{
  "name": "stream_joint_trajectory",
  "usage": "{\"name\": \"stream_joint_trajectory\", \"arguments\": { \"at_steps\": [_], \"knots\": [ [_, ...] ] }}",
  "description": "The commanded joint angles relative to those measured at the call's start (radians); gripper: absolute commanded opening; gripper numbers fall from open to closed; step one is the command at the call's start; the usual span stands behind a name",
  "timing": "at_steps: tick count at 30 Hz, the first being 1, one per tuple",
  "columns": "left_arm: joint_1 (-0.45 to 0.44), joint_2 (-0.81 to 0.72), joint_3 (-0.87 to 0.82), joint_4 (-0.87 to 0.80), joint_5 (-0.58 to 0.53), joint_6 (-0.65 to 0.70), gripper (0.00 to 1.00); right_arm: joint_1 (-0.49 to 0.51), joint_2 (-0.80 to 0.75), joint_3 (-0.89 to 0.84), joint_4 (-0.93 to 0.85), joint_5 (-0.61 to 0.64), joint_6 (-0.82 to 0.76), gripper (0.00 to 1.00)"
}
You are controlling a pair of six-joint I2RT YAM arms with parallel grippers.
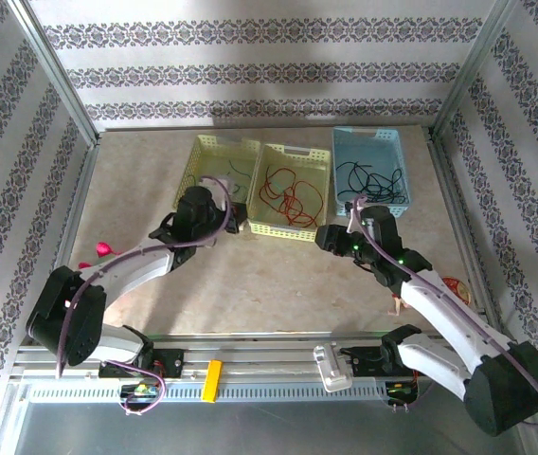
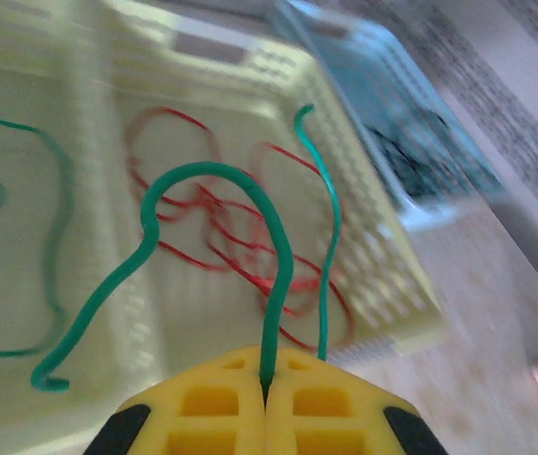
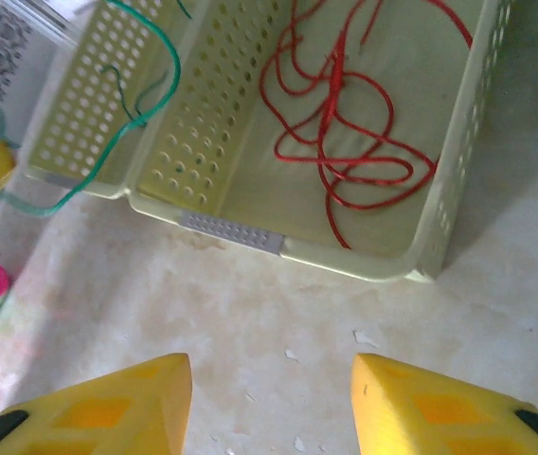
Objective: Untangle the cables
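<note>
My left gripper will move the green cable (image 2: 278, 248) outward over the yellow basket, then release it where its other loops already lie.
My left gripper (image 2: 267, 381) is shut on the green cable (image 2: 278, 248), which arches up from the yellow fingertips in front of the baskets. In the top view the left gripper (image 1: 232, 221) sits at the near edge of the left yellow basket (image 1: 205, 149). The green cable (image 3: 158, 83) trails out over that basket's front wall. A red cable (image 1: 288, 196) lies coiled in the middle yellow basket (image 1: 312, 156); the red cable (image 3: 347, 128) also shows in the right wrist view. The black cable (image 1: 370, 177) lies in the blue basket (image 1: 367, 137). My right gripper (image 3: 271, 384) hangs open over bare table just before the middle basket.
A pink object (image 1: 100, 251) lies on the table left of the left arm, and a small reddish round thing (image 1: 454, 286) lies to the right. Metal frame posts and patterned walls close in the table. Bare tabletop (image 1: 269, 284) spans between the arms.
</note>
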Motion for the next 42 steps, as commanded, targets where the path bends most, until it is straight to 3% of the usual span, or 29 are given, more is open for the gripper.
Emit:
{"name": "stream_joint_trajectory", "arguments": {
  "at_steps": [1, 10, 11, 14, 15, 18, 23, 28, 32, 33, 34, 35, 37, 39, 42],
  "knots": [
    [0.079, 0.033, 0.065, 0.098, -0.117, -0.131, 0.0, -0.01, -0.037, -0.018, 0.012, 0.009, -0.013, 0.5],
    [0.17, 0.195, 0.176, 0.083, -0.27, -0.248, 0.01, -0.01, -0.045, -0.022, -0.028, -0.008, -0.031, 0.5],
    [0.17, 0.211, 0.187, 0.088, -0.276, -0.251, 0.13, -0.01, -0.043, -0.018, -0.035, -0.006, -0.036, 0.5],
    [0.171, 0.236, 0.208, 0.093, -0.296, -0.254, 0.67, -0.013, -0.045, -0.007, -0.061, 0.019, -0.045, 0.5],
    [0.168, 0.233, 0.211, 0.098, -0.301, -0.242, 0.78, -0.015, -0.049, -0.005, -0.068, 0.033, -0.046, 0.5],
    [0.148, 0.194, 0.215, 0.089, -0.324, -0.17, 0.89, -0.033, -0.069, -0.009, -0.084, 0.086, -0.049, 0.5],
    [0.104, 0.066, 0.165, 0.021, -0.439, 0.003, 0.96, -0.092, -0.112, -0.026, -0.104, 0.205, -0.054, 0.56],
    [0.101, -0.107, 0.028, -0.063, -0.611, 0.115, 0.99, -0.11, -0.149, -0.051, -0.05, 0.445, -0.102, 0.65],
    [0.102, -0.221, -0.07, -0.171, -0.805, 0.24, 0.99, -0.07, -0.174, -0.121, 0.161, 0.696, -0.257, 0.71],
    [0.105, -0.235, -0.086, -0.206, -0.885, 0.253, 0.99, -0.047, -0.173, -0.168, 0.281, 0.784, -0.313, 0.94],
    [0.109, -0.245, -0.097, -0.234, -0.939, 0.256, 0.99, -0.03, -0.161, -0.213, 0.398, 0.845, -0.367, 0.98],
    [0.117, -0.25, -0.113, -0.257, -0.99, 0.264, 0.99, -0.023, -0.126, -0.254, 0.521, 0.886, -0.424, 0.98],
    [0.13, -0.243, -0.165, -0.234, -1.078, 0.288, 0.99, -0.022, -0.014, -0.252, 0.579, 0.948, -0.476, 0.98],
    [0.136, -0.224, -0.242, -0.116, -1.1, 0.349, 0.99, -0.006, 0.133, -0.198, 0.561, 1.063, -0.489, 0.98],
    [0.153, -0.159, -0.329, 0.06, -1.116, 0.365, 0.99, 0.012, 0.348, -0.191, 0.739, 1.119, -0.558, 0.98]
  ]
}}
